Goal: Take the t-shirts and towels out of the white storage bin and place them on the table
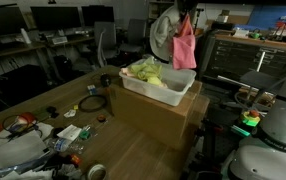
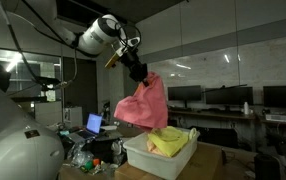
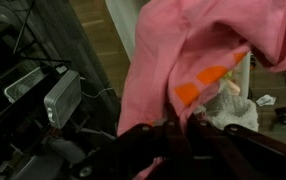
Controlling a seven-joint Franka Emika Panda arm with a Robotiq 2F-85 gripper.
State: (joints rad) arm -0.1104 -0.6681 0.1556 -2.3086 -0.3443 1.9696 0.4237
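Note:
My gripper swings away from the bin next, over the open tabletop in front of the cardboard box, and releases the pink t-shirt, since bare wood shows there.
My gripper is shut on a pink t-shirt and holds it hanging in the air above the white storage bin. The t-shirt also shows in an exterior view, and it fills the wrist view, with an orange patch, pinched between the fingers. The bin stands on a cardboard box and holds yellow-green and peach cloths. These cloths also show as yellow folds in the bin in an exterior view.
A wooden table in front of the box carries cables, tape rolls and small clutter. A laptop sits to the left of the bin. Office chairs and desks with monitors stand further back.

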